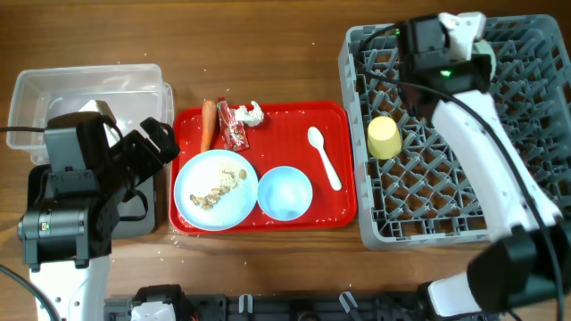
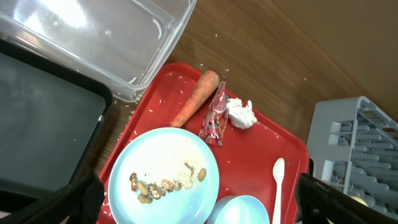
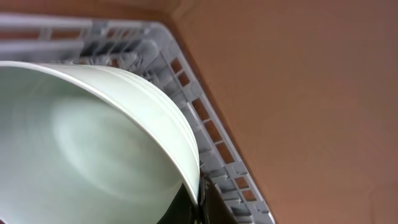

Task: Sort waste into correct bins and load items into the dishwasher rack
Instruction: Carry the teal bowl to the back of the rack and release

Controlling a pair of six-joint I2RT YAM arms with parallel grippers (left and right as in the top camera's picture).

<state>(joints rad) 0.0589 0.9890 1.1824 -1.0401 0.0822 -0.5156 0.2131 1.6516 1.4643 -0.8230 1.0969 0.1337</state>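
My right gripper lowers the mint green bowl onto bare pegs of the rack's empty far part (image 1: 501,64) next and releases its rim, as that lies below.
On the red tray (image 1: 335,114) lie a carrot (image 1: 208,123), a red-and-white wrapper (image 1: 234,125), a white tissue wad (image 1: 254,112), a white spoon (image 1: 323,157), a pale blue plate (image 1: 214,189) with crumbs (image 1: 217,187) and a light blue bowl (image 1: 285,193). A yellow cup (image 1: 384,137) lies in the grey rack (image 1: 428,214). My right gripper (image 3: 198,202) is shut on the rim of a mint green bowl (image 3: 93,143) over the rack's far part. My left gripper (image 2: 199,202) is open and empty, raised near the red tray's left edge.
The clear tub (image 1: 89,89) stands at the far left, with the black tray (image 1: 147,212) in front of it, partly under my left arm. Rice-like grains are scattered on the red tray and table. The rack's corner (image 3: 211,130) runs beside bare wood.
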